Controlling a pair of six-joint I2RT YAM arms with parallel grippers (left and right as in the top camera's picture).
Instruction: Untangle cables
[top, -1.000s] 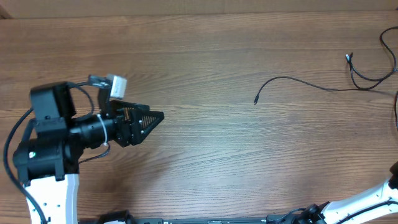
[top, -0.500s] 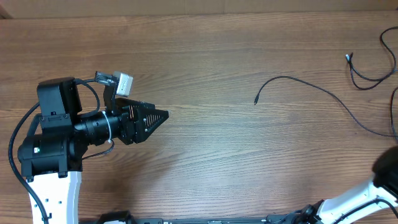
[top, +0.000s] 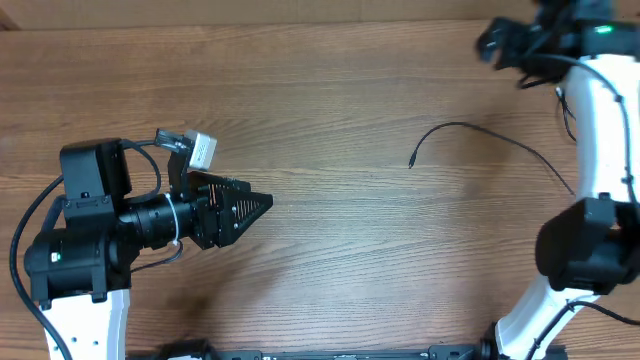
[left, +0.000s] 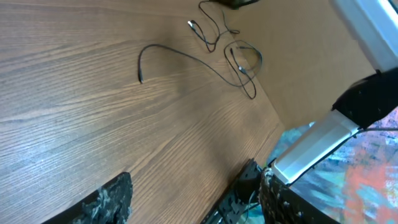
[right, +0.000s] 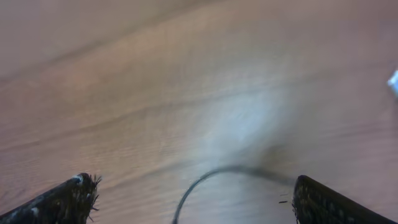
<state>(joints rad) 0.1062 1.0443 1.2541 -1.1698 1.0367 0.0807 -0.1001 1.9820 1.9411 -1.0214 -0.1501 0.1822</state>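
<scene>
My right gripper is above the plug end (top: 411, 162), which lies clear of the loops, and should next move back, down and to the left in the overhead view onto it.
One thin black cable (top: 480, 131) lies on the wooden table, from a plug end (top: 411, 162) in an arc toward the right, where my right arm hides it. The left wrist view shows that cable (left: 186, 56) running into loose loops (left: 244, 65) at the far side. My left gripper (top: 262, 203) hovers at the left, far from the cables, open with nothing between its fingers (left: 112, 199). At the far right, above the table's back edge, my right gripper (top: 487, 44) is open. Its blurred wrist view shows a cable arc (right: 211, 177) lying between the fingertips (right: 326, 202).
My right arm's white link (top: 600, 130) spans the right side from front to back, covering part of the cables. A brown wall (left: 311, 56) stands beyond the table's right edge. Bare wood (top: 330, 110) lies between the two arms.
My right arm has swung up from the front right corner to the back right, now covering the cable loops. The long cable's right part has shifted. My left gripper edged slightly right.
</scene>
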